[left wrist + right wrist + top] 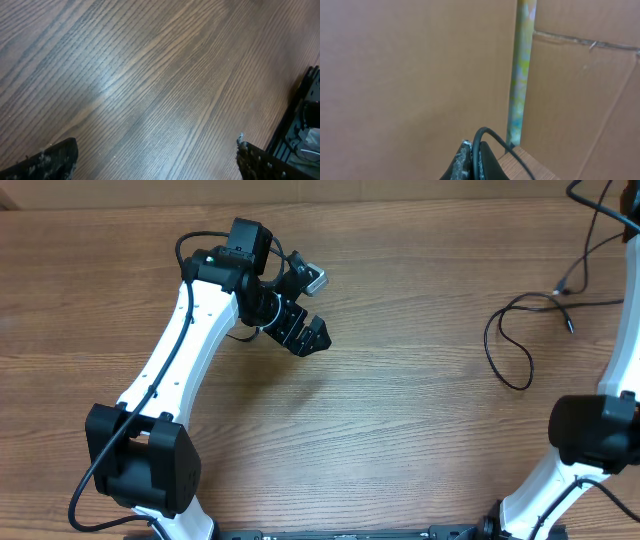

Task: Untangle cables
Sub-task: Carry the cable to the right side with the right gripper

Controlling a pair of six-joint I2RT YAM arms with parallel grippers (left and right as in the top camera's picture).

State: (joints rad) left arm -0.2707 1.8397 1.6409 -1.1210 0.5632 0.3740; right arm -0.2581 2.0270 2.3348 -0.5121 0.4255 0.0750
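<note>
I will next lower my right gripper and tilt it down toward the far corner of the table, and I will release the cable there.
Thin black cables (505,345) lie on the wooden table at the right in the overhead view, with a loop and small plugs (561,290). One strand rises toward the top right corner (597,215). My right gripper (472,150) is shut on a black cable (492,134) and held high, facing a cardboard wall; the gripper itself is outside the overhead view. My left gripper (312,338) is open and empty above bare table left of centre, far from the cables. Its fingertips (157,150) show only wood grain between them.
The left arm (175,350) stretches from the front left toward the table's middle. The right arm (625,370) runs along the right edge. A cardboard wall (410,65) with a taped seam (522,70) stands behind the table's back edge.
</note>
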